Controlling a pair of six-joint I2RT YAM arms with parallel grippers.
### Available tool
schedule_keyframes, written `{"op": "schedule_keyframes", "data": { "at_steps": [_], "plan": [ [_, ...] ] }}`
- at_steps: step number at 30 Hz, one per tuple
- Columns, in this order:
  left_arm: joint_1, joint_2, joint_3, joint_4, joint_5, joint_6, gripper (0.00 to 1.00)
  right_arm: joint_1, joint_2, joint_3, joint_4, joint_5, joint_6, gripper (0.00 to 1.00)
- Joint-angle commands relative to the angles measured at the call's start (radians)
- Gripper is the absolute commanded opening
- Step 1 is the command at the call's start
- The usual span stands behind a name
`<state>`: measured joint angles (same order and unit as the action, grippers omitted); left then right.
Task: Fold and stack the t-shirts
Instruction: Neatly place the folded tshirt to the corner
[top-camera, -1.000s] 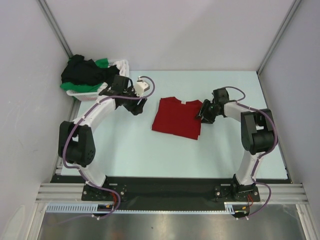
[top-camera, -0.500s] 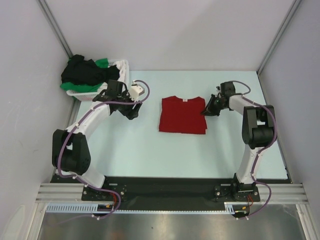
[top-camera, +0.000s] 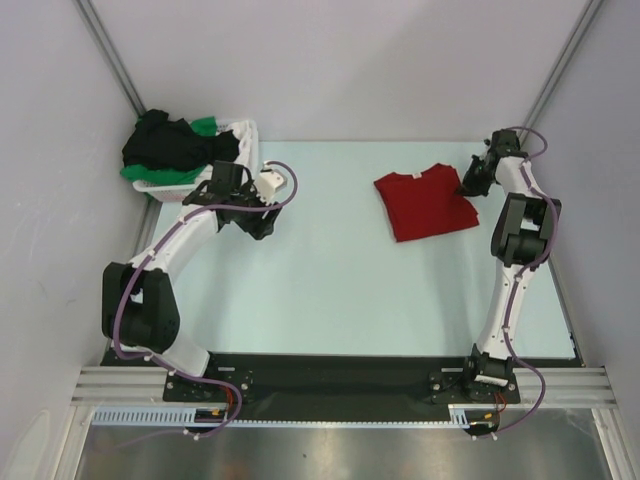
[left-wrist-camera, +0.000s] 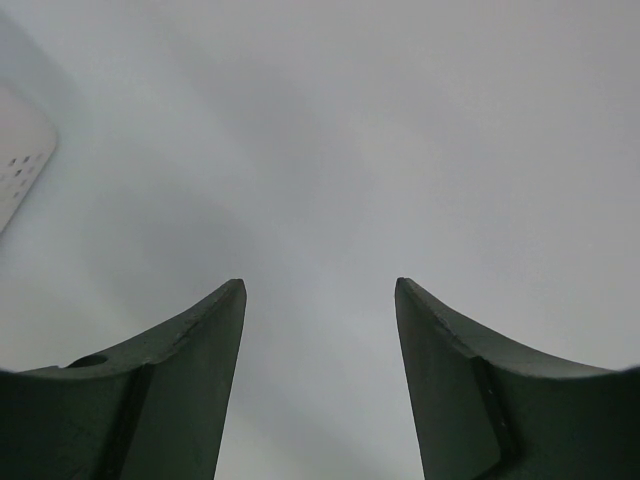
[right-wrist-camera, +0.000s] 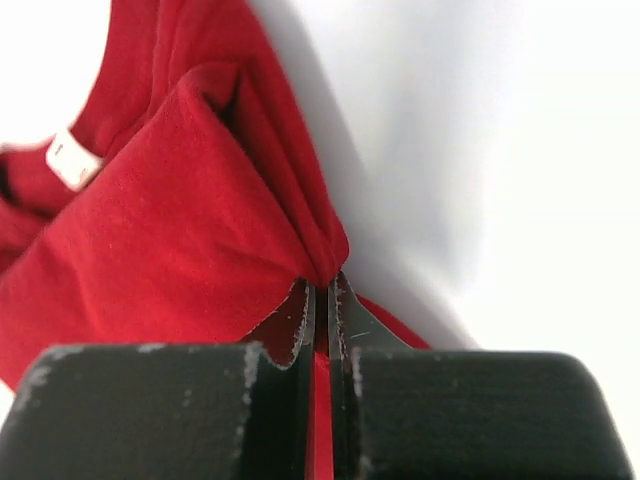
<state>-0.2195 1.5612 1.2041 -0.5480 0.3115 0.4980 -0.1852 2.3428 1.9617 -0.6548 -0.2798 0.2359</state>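
Observation:
I will slide my right gripper outward over the bare tabletop to its far corner next and let go, because that tabletop still lies between the red t-shirt (top-camera: 425, 203) and the grey side panel.
A folded red t-shirt (top-camera: 425, 203) lies at the far right of the table, its pale neck label (right-wrist-camera: 73, 159) showing in the right wrist view. My right gripper (top-camera: 471, 184) is shut on the red t-shirt's far right edge, with a pinch of red cloth (right-wrist-camera: 200, 230) bunched between its fingers. Black and green t-shirts (top-camera: 170, 146) are heaped in the white basket (top-camera: 245, 133) at the far left. My left gripper (top-camera: 262, 222) hovers open just right of the basket, nothing between its fingers (left-wrist-camera: 170, 380).
The pale table (top-camera: 330, 290) is walled by grey panels on three sides. A corner of the white basket (left-wrist-camera: 20, 165) shows at the left edge of the left wrist view. The arm bases stand on the black rail at the near edge.
My right gripper closed on the red t-shirt's edge and dragged it from the table's middle to the far right. The left arm shifted slightly left, staying open.

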Motion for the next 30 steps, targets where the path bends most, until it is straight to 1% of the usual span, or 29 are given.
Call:
{"op": "schedule_keyframes", "data": {
  "at_steps": [1, 4, 5, 6, 7, 9, 10, 12, 15, 16, 17, 18, 26, 27, 28, 29, 30],
  "plan": [
    [0.009, -0.038, 0.009, 0.003, -0.014, 0.016, 0.67, -0.036, 0.113, 0.273, -0.074, 0.103, -0.05, 0.0],
    [0.011, -0.032, 0.023, -0.007, -0.029, 0.01, 0.67, -0.069, 0.211, 0.432, -0.088, 0.165, -0.005, 0.0],
    [0.011, -0.03, 0.028, -0.01, -0.034, 0.008, 0.67, -0.1, 0.223, 0.453, -0.069, 0.186, 0.017, 0.0],
    [0.011, -0.03, 0.026, -0.013, -0.043, 0.01, 0.67, -0.114, 0.231, 0.456, -0.048, 0.194, 0.072, 0.0],
    [0.012, -0.03, 0.028, -0.015, -0.048, 0.01, 0.67, -0.128, 0.23, 0.435, -0.022, 0.2, 0.091, 0.0],
    [0.011, -0.024, 0.028, -0.016, -0.061, 0.011, 0.67, -0.158, 0.227, 0.405, 0.065, 0.229, 0.112, 0.0],
    [0.011, -0.021, 0.029, -0.018, -0.064, 0.013, 0.66, -0.166, 0.234, 0.396, 0.085, 0.24, 0.112, 0.0],
    [0.011, -0.012, 0.028, -0.02, -0.071, 0.011, 0.67, -0.181, 0.259, 0.428, 0.1, 0.275, 0.114, 0.0],
    [0.011, 0.0, 0.028, -0.021, -0.074, 0.011, 0.67, -0.188, 0.303, 0.502, 0.127, 0.278, 0.07, 0.0],
    [0.011, 0.003, 0.032, -0.024, -0.075, 0.013, 0.66, -0.186, 0.314, 0.519, 0.139, 0.274, 0.016, 0.0],
    [0.011, 0.007, 0.032, -0.027, -0.078, 0.013, 0.67, -0.183, 0.332, 0.555, 0.155, 0.278, -0.001, 0.0],
    [0.011, 0.013, 0.034, -0.03, -0.083, 0.017, 0.67, -0.181, 0.342, 0.566, 0.162, 0.316, -0.013, 0.0],
    [0.011, 0.039, 0.055, -0.038, -0.111, 0.027, 0.67, -0.189, 0.357, 0.568, 0.263, 0.364, -0.041, 0.0],
    [0.011, 0.043, 0.057, -0.04, -0.114, 0.027, 0.67, -0.189, 0.355, 0.571, 0.271, 0.375, -0.047, 0.03],
    [0.011, 0.046, 0.06, -0.041, -0.114, 0.025, 0.67, -0.188, 0.355, 0.575, 0.28, 0.389, -0.049, 0.1],
    [0.011, 0.049, 0.061, -0.043, -0.114, 0.027, 0.66, -0.188, 0.355, 0.577, 0.282, 0.398, -0.056, 0.33],
    [0.011, 0.048, 0.06, -0.044, -0.114, 0.027, 0.67, -0.185, 0.343, 0.575, 0.282, 0.409, -0.078, 0.48]
  ]
}}
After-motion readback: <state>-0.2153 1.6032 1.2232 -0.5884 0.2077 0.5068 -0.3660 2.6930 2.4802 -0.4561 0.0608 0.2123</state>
